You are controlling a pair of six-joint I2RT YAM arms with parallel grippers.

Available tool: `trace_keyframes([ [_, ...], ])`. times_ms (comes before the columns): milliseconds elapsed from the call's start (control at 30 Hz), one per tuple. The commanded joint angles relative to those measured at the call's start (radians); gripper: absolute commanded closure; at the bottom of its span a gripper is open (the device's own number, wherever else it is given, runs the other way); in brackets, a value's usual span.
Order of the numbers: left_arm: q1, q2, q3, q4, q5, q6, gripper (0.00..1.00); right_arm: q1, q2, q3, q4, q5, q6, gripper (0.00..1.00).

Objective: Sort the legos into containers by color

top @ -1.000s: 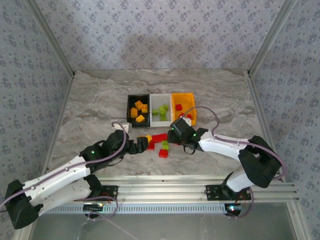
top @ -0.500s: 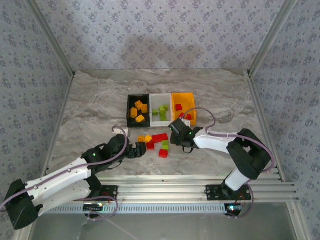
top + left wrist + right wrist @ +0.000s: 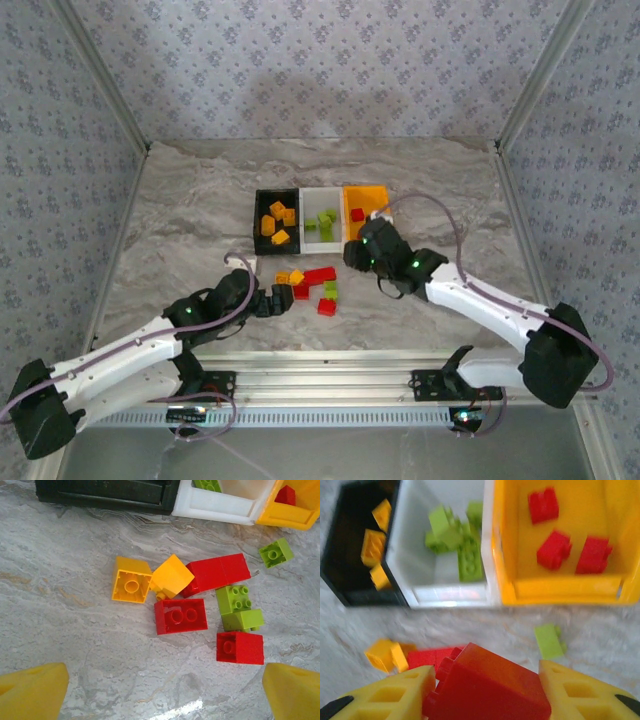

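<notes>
My right gripper carries the red lego outward over the open middle of the orange-yellow bin [image 3: 372,198] [image 3: 577,522] next and releases it there, since red legos already lie inside.
My right gripper [image 3: 487,690] is shut on a red lego [image 3: 490,682], held above the table just in front of the containers. Its yellow fingers [image 3: 395,695] press the brick's two sides. From above, that gripper [image 3: 358,250] hovers near the orange-yellow bin [image 3: 372,198]. The black bin [image 3: 257,215] holds orange-yellow legos [image 3: 372,547], the white bin [image 3: 447,595] lime green ones [image 3: 452,535], the orange-yellow bin red ones [image 3: 543,505]. My left gripper [image 3: 162,695] is open and empty, just short of the loose pile: a red lego [image 3: 181,616], an orange-yellow one [image 3: 131,580], a green one [image 3: 235,599].
More loose legos lie near the pile: a long red one [image 3: 217,572], a red block [image 3: 240,647], and a single green one [image 3: 276,552] close to the orange-yellow bin's front. Bare marble table [image 3: 180,220] stretches to the left and behind the bins.
The right gripper closed on a red lego from the pile and rose with it toward the bins. The left arm drew back slightly and stayed open.
</notes>
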State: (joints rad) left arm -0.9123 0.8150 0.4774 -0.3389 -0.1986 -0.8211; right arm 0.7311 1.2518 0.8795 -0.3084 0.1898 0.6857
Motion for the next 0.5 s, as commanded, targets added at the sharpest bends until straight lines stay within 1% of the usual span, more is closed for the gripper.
trace_keyframes([
  [0,-0.005,0.018,0.006,0.023,-0.005,0.016,0.01,-0.104,0.071,0.067,-0.026,-0.027,-0.048,0.66],
  [67,-0.005,0.031,0.006,0.028,0.003,0.017,0.01,-0.165,0.160,0.123,-0.012,-0.053,-0.049,0.66],
  [167,-0.008,0.050,0.010,0.037,0.013,0.022,0.01,-0.225,0.305,0.223,-0.026,-0.067,-0.048,0.64],
  [333,-0.010,0.074,0.020,0.037,0.013,0.028,0.01,-0.282,0.475,0.384,-0.041,-0.084,-0.085,0.62],
  [367,-0.010,0.077,0.021,0.039,0.016,0.031,0.00,-0.289,0.499,0.406,-0.047,-0.085,-0.084,0.61],
  [433,-0.011,0.078,0.020,0.041,0.014,0.029,0.00,-0.300,0.528,0.441,-0.058,-0.094,-0.073,0.55],
  [467,-0.011,0.079,0.020,0.044,0.014,0.029,0.01,-0.308,0.535,0.451,-0.061,-0.098,-0.065,0.49],
])
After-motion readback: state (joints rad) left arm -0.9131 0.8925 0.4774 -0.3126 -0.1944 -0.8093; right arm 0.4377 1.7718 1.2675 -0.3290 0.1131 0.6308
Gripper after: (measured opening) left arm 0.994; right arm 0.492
